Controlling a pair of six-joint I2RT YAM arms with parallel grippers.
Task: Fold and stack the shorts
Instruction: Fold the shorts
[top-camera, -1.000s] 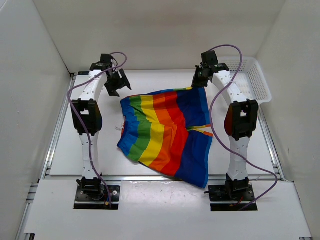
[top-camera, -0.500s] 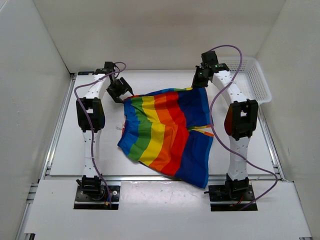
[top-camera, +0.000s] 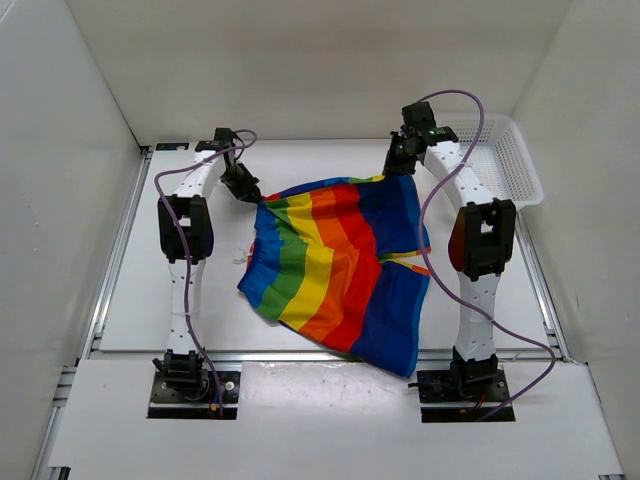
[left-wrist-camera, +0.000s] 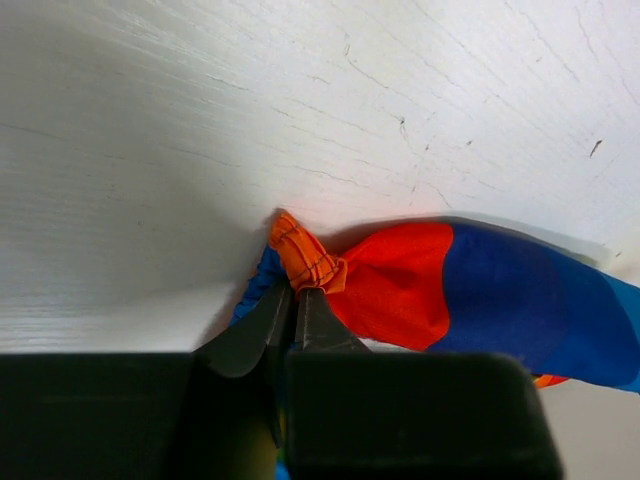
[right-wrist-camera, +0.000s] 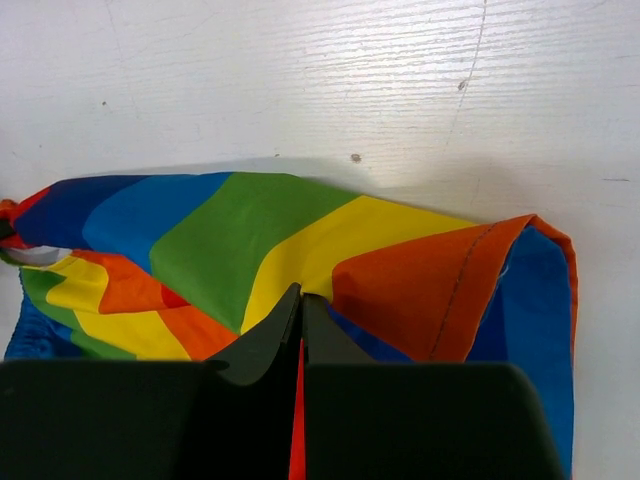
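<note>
The striped shorts lie spread back of my left gripper, so it will lift the orange waistband, bring it back over the near blue corner (top-camera: 249, 285) and release it.
The rainbow-striped shorts (top-camera: 335, 265) lie spread over the middle of the white table. At the far left corner of the shorts, my left gripper (top-camera: 250, 190) is shut on the bunched cloth. In the left wrist view the left gripper (left-wrist-camera: 294, 292) pinches an orange stitched fold of the shorts (left-wrist-camera: 440, 290), with red and blue cloth trailing right. My right gripper (top-camera: 398, 165) is shut on the far right corner. The right wrist view shows the right gripper (right-wrist-camera: 301, 292) clamped on the shorts (right-wrist-camera: 240, 235) where yellow meets orange.
A white mesh basket (top-camera: 510, 160) stands at the far right corner of the table, just behind the right arm. White walls (top-camera: 60, 200) close in the table on the left, back and right. Purple cables loop from both arms.
My left gripper moved right to the far left corner of the shorts and closed on it. That corner is now pinched into a bunch. The right arm has not moved.
</note>
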